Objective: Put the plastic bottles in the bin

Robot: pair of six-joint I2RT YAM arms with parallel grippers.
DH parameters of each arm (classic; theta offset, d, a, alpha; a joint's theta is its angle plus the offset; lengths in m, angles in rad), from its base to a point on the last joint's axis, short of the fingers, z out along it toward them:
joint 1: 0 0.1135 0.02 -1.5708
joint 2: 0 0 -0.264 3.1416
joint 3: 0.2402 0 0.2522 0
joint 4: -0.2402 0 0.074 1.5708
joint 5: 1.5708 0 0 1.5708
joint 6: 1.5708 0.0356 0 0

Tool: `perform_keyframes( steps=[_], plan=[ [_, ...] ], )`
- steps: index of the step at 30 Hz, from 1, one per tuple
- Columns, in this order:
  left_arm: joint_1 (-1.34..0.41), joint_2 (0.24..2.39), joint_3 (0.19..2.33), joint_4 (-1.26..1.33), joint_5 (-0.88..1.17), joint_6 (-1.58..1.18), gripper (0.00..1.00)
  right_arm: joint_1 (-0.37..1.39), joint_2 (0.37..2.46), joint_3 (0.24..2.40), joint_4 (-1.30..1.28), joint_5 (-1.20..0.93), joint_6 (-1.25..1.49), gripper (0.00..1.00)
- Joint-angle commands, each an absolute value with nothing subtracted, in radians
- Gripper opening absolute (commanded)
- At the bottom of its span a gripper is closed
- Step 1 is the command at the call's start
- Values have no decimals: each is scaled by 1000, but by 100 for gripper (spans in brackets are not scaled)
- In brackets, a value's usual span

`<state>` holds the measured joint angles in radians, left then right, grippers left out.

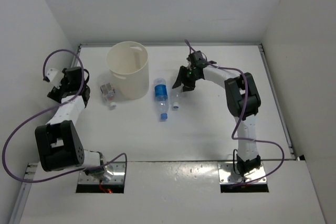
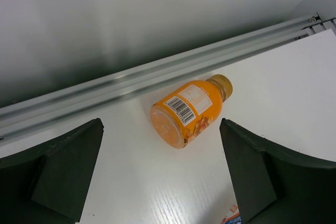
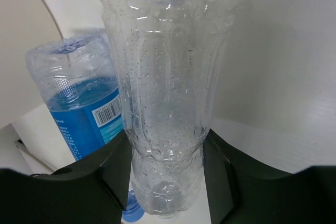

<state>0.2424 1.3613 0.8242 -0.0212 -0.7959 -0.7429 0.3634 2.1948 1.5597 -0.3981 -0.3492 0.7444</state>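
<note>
The bin's opening [image 1: 126,59] is higher than my right gripper, to its left in the top view, so I will lift the plain clear bottle over the bin's rim and let go.
The cream-white bin [image 1: 127,69] stands at the back, left of centre. The bottle with the blue label [image 1: 161,95] lies just right of it and shows in the right wrist view [image 3: 79,103]. My right gripper [image 1: 184,85] is shut on the plain clear bottle [image 3: 168,77], whose white cap [image 1: 176,106] points toward me. The short clear bottle [image 1: 108,94] lies left of the bin. My left gripper [image 2: 163,171] is open; the orange bottle [image 2: 186,111] lies on its side just ahead of it, by the wall rail. The orange bottle is hidden in the top view.
White walls close the table on the left, back and right. A metal rail [image 2: 131,85] runs along the wall behind the orange bottle. A corner of a printed label [image 2: 233,216] shows at the left wrist view's bottom edge.
</note>
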Motion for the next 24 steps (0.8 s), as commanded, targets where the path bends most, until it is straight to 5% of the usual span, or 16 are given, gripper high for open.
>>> perform_keyframes(
  steps=[1, 12, 24],
  plan=[
    [256, 1358, 819, 15, -787, -746, 100, 344, 2175, 1565, -393, -353, 755, 35],
    [256, 1338, 746, 58, -779, -737, 100, 304, 1907, 1663, -437, -186, 755, 19],
    [256, 1347, 692, 170, -732, -706, 100, 437, 2029, 2318, -482, -135, 672, 5]
  ],
)
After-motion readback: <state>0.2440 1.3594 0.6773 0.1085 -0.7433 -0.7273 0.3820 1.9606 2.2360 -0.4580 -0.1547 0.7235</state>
